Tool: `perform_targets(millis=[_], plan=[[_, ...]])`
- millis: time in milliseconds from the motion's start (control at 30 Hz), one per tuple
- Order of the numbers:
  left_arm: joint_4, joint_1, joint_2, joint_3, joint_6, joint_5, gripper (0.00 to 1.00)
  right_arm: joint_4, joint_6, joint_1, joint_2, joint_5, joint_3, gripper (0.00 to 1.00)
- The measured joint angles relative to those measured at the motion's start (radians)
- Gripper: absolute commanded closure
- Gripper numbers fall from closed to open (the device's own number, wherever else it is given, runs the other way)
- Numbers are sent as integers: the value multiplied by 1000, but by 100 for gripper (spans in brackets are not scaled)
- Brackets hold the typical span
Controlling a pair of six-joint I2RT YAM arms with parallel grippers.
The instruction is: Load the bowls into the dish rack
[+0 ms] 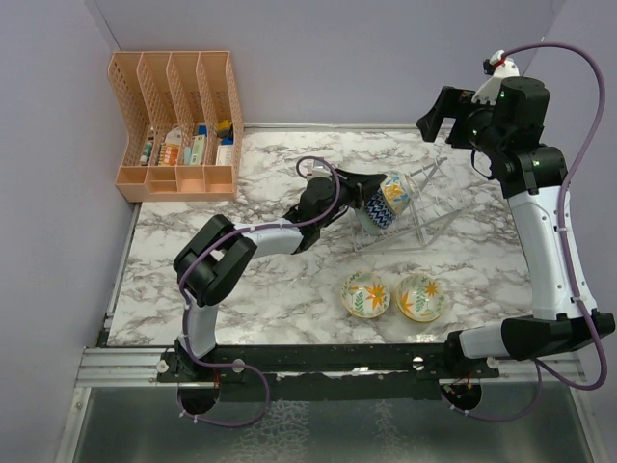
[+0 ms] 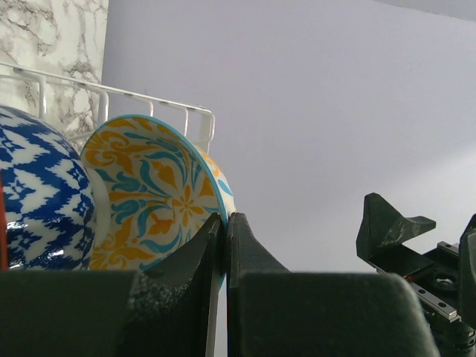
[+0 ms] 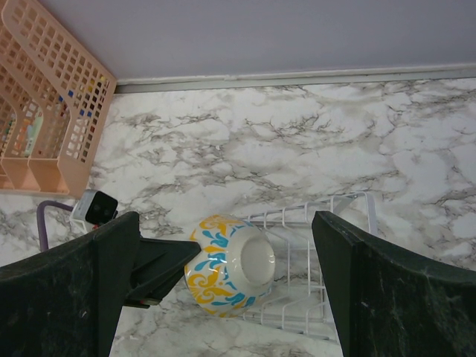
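The blue-orange floral bowl (image 1: 394, 193) hangs on edge over the rack. It comes down beside the blue-and-white bowl (image 1: 378, 210) next, then my left gripper releases the floral bowl's rim.
My left gripper (image 1: 379, 192) is shut on the rim of the blue-orange floral bowl (image 1: 394, 193) and holds it on edge over the wire dish rack (image 1: 424, 207). In the left wrist view the jaws (image 2: 225, 223) pinch that bowl (image 2: 156, 190), next to a blue-and-white patterned bowl (image 2: 37, 201) that stands in the rack (image 2: 152, 104). Two patterned bowls lie on the table: one with green leaves (image 1: 366, 293) and a yellow one (image 1: 421, 297). My right gripper (image 1: 445, 118) is open and empty, high above the rack; its view looks down on the held bowl (image 3: 230, 264) and the rack (image 3: 335, 245).
An orange slotted organizer (image 1: 178, 125) holding small items stands at the back left; it also shows in the right wrist view (image 3: 44, 111). The marble tabletop (image 1: 270, 289) ends at walls on the back and both sides.
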Motion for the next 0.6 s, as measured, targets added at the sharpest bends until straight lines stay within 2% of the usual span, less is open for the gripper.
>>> perform_targets(millis=[533,600], plan=[[6,0,51,-6,-6,1,100,1,0,0,0,-1,-9,1],[5,0,56,-4,-6,2,96,1,0,0,0,-1,-9,1]])
